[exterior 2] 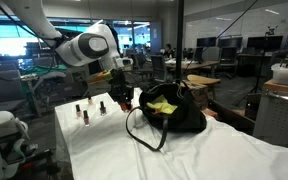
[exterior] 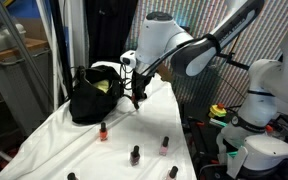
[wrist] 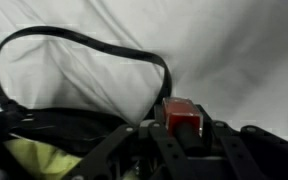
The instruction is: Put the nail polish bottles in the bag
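Observation:
The bag's black rim stands higher than the bottle, so my gripper must next lift the red bottle [wrist: 182, 113] and carry it over the bag's yellow-green inside to release it there.
My gripper [wrist: 181, 138] is shut on a red nail polish bottle [wrist: 182, 113] with a black cap. In both exterior views the gripper [exterior: 137, 98] [exterior 2: 123, 100] hangs just beside the black bag [exterior: 92, 98] [exterior 2: 172, 115], a little above the white cloth. The bag's looped handle [wrist: 74, 40] and yellow-green inside [wrist: 39, 156] show in the wrist view. Several other small bottles stand on the cloth: a red one [exterior: 103, 131], a dark one [exterior: 136, 154], a pink one [exterior: 165, 143] and more at the near edge [exterior: 172, 172]. Four bottles show left of the gripper [exterior 2: 81, 112] [exterior 2: 101, 107] in the second exterior view.
The table is draped in a wrinkled white cloth [exterior: 54, 140]. A second white robot [exterior: 259, 100] and coloured items [exterior: 219, 112] stand beside the table. A bag handle [exterior 2: 139, 130] lies looped on the cloth.

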You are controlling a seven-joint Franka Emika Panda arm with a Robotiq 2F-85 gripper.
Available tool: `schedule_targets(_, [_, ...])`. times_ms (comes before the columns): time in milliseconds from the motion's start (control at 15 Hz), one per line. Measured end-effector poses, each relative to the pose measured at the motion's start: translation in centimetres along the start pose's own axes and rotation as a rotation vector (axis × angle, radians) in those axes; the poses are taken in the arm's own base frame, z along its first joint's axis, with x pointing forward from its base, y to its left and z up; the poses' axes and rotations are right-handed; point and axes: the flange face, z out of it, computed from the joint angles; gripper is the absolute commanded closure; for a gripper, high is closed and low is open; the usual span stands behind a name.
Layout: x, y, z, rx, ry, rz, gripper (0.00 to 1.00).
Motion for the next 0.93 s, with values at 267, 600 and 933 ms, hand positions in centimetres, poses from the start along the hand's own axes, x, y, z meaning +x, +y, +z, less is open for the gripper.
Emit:
schedule_targets(267, [1.0,4.2,-3.1,-0.037,0.078,0.181,0.84])
schedule_targets(600, [2.8,7.9,-3.9,-0.052,0.165,0.388,0.84])
schedule_targets(933, [5.6,10.6,-0.8,-0.08,0.183,0.516,0.84])
